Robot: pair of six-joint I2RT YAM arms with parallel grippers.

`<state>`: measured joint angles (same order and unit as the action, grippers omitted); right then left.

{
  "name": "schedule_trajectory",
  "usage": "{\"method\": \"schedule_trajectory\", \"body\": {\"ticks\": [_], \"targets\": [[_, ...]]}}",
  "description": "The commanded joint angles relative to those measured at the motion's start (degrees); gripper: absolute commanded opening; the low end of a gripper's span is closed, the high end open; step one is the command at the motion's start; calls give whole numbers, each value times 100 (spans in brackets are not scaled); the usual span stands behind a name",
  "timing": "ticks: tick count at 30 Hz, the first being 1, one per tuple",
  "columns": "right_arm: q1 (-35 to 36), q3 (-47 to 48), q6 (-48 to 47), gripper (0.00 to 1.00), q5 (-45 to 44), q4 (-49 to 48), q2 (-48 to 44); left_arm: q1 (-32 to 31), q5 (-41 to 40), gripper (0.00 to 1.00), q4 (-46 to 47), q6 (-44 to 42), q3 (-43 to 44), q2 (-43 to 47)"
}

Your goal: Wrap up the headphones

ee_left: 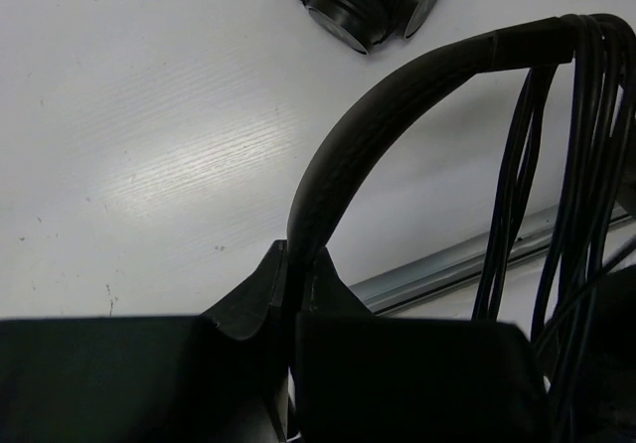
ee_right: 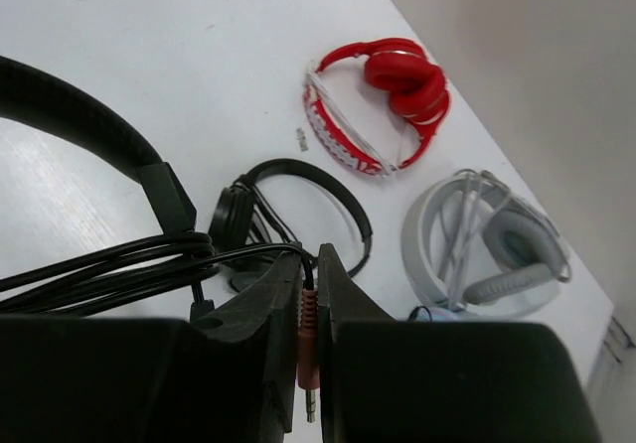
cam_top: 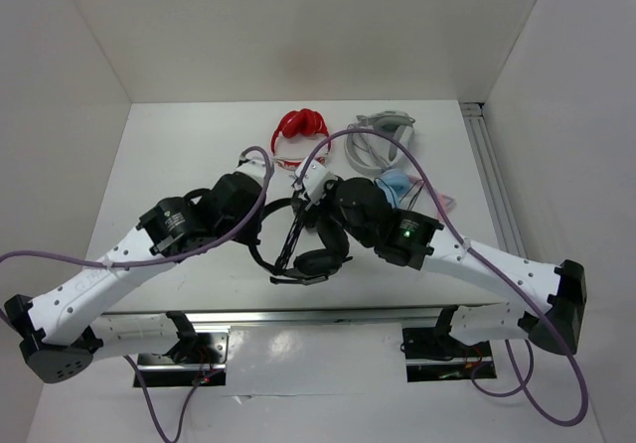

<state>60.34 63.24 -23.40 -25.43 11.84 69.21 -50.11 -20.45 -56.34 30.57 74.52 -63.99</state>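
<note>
The robot's left gripper will move outward, then down, to the bare tabletop [cam_top: 231, 133] beside the red pair and release the black headphones' headband there, since that far part of the tabletop is empty.
The large black headphones [cam_top: 303, 254] hang over the table's middle, between both arms. My left gripper [ee_left: 298, 259] is shut on their wide headband [ee_left: 343, 155], and several loops of the thin black cable [ee_left: 561, 155] hang across the band's far end. My right gripper [ee_right: 309, 259] is shut on the cable's reddish plug [ee_right: 309, 314], with the metal tip showing between the fingers. The cable loops [ee_right: 99, 264] run left from it beside the headband [ee_right: 70, 115]. In the top view the left gripper [cam_top: 262, 222] and right gripper [cam_top: 316, 197] sit close together.
A smaller black on-ear pair [ee_right: 298, 210] lies on the table under the right gripper and also shows in the left wrist view [ee_left: 368, 1]. A red pair [cam_top: 301, 125] and a grey-white pair [cam_top: 383, 135] lie at the back. A light blue item [cam_top: 402, 187] lies by the right arm. A metal rail [cam_top: 318, 316] runs along the near edge.
</note>
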Motion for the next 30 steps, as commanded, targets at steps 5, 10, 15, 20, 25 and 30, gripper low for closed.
{"method": "schedule_trajectory", "body": {"ticks": [5, 10, 15, 20, 25, 30], "targets": [[-997, 198, 433, 14, 784, -243, 84, -96, 533, 0, -1019, -183, 493, 343], [-1383, 57, 512, 37, 996, -436, 31, 88, 533, 0, -1020, -130, 546, 343], [-1840, -66, 678, 52, 873, -690, 84, 396, 857, 0, -704, -77, 423, 343], [-2325, -128, 1161, 100, 1049, -902, 137, 957, 1050, 0, -449, -138, 317, 80], [-2536, -128, 1425, 100, 786, -1025, 137, 1459, 1491, 0, -62, -411, 133, -35], [-2728, 29, 1829, 100, 434, -1025, 137, 1908, 1176, 0, 9, -718, 80, -368]]}}
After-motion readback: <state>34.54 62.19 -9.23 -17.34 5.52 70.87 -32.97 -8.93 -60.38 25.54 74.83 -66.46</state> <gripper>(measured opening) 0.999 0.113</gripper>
